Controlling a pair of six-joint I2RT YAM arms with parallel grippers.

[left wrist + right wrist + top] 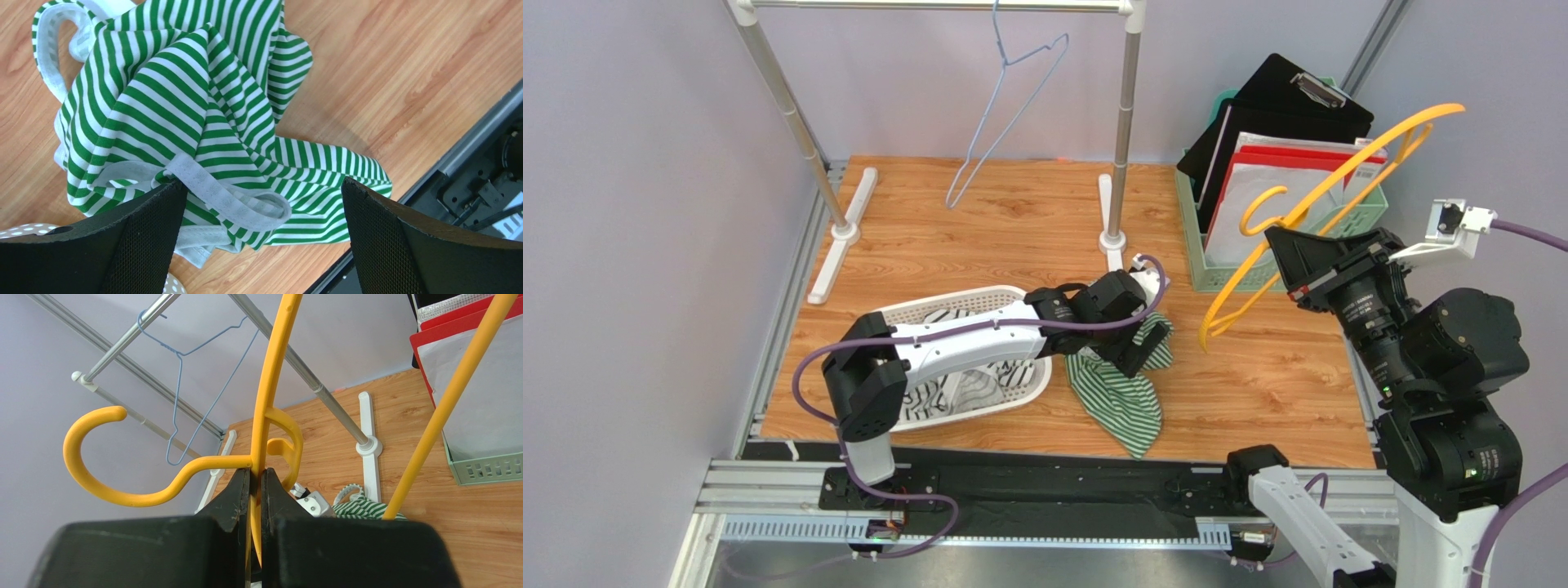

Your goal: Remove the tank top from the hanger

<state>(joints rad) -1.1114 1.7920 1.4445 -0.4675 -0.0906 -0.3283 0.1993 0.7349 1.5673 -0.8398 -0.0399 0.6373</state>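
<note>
My left gripper comes down to the tank top's bunched folds around the white-edged strap (1107, 369) (244, 197) next.
The green-and-white striped tank top (1120, 390) lies crumpled on the wooden table, off the hanger; the left wrist view shows the tank top (202, 122) with its white-edged straps. My left gripper (1133, 347) hovers just above it, and in the left wrist view this gripper (264, 211) stands open, nothing between its fingers. The yellow plastic hanger (1320, 196) is held up in the air at the right. My right gripper (256, 478) is shut on the hanger (184, 471) at its neck, just below the hook.
A white perforated basket (1001, 395) with striped cloth in it sits left of the tank top. A clothes rail (940, 6) on white feet stands at the back with a blue wire hanger (1008, 98). A green crate (1222, 263) of folders stands at the back right.
</note>
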